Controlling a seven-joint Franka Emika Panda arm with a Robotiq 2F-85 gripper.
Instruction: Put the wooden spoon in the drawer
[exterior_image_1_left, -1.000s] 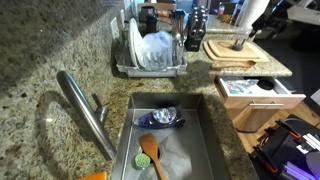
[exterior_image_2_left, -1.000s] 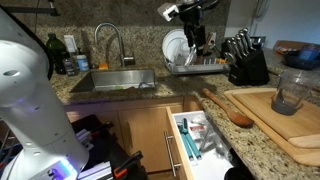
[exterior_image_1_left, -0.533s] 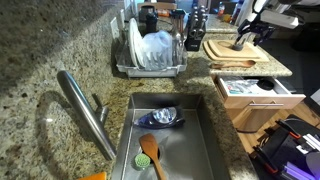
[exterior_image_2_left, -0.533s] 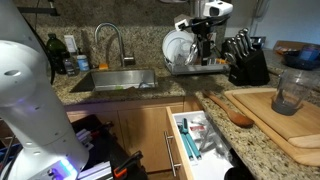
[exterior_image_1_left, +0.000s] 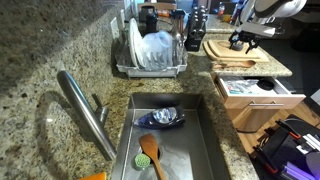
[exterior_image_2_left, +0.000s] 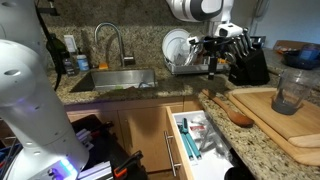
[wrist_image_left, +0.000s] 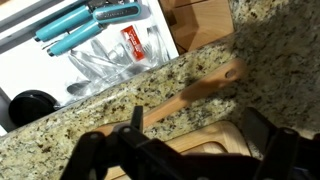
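Note:
I should lower my gripper onto the spoon's handle next and turn it so the fingers go on both sides of the handle. The spoon's handle (exterior_image_2_left: 222, 104) beside the cutting board (exterior_image_2_left: 282, 118) lies slanted across my gripper's open fingers.
The wooden spoon (exterior_image_2_left: 226, 108) lies on the granite counter just beside the wooden cutting board (exterior_image_2_left: 282, 118). In the wrist view the wooden spoon (wrist_image_left: 196, 85) lies diagonally between the board's corner (wrist_image_left: 205, 150) and the open drawer (wrist_image_left: 95, 70). The drawer (exterior_image_2_left: 203, 148) is pulled out below the counter and holds several utensils; it also shows in an exterior view (exterior_image_1_left: 256, 92). My gripper (wrist_image_left: 200, 135) is open and empty. It hovers above the spoon and the board's edge, as both exterior views show (exterior_image_2_left: 212, 66) (exterior_image_1_left: 241, 41).
A sink (exterior_image_1_left: 205, 140) holds an orange-brown spatula (exterior_image_1_left: 150, 150), a green utensil and a long blue-and-clear item. A dish rack (exterior_image_1_left: 150, 55) with plates stands behind it. A knife block (exterior_image_2_left: 243, 58) and a glass (exterior_image_2_left: 290, 92) on the board are near the arm.
My arm has lowered toward the counter edge over the spoon. The spoon and drawer have not moved.

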